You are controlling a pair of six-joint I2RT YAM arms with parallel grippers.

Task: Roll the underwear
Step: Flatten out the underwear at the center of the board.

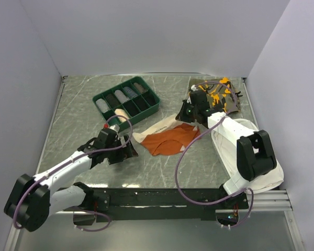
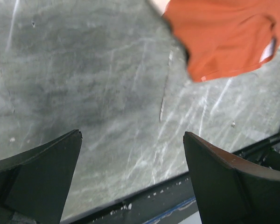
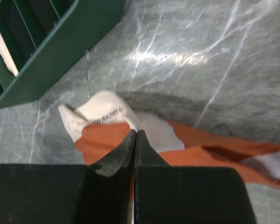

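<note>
The robot's right gripper already pinches the white waistband further along, so the left gripper should next move outward and go down onto the waistband's loose end (image 1: 138,137) (image 2: 159,4) beside the green tray.
The underwear (image 1: 170,140) lies spread on the table's middle, rust-orange with a cream-white waistband panel toward the left. My right gripper (image 1: 190,114) is at its far right edge. In the right wrist view its jaws (image 3: 136,133) are shut, pinching the white waistband (image 3: 100,112) where it rises to the fingertips, with orange fabric (image 3: 233,151) below. My left gripper (image 1: 126,149) hovers just left of the underwear. In the left wrist view it (image 2: 132,134) is open and empty over bare table, with the underwear (image 2: 224,37) ahead at the upper right.
A green divided tray (image 1: 146,110) with rolled garments stands at the back left; its wall shows in the right wrist view (image 3: 51,60). An orange-and-olive camouflage garment (image 1: 220,94) lies back right. A large white basket (image 1: 227,157) stands under the right arm. A black rail (image 1: 162,196) runs along the near edge.
</note>
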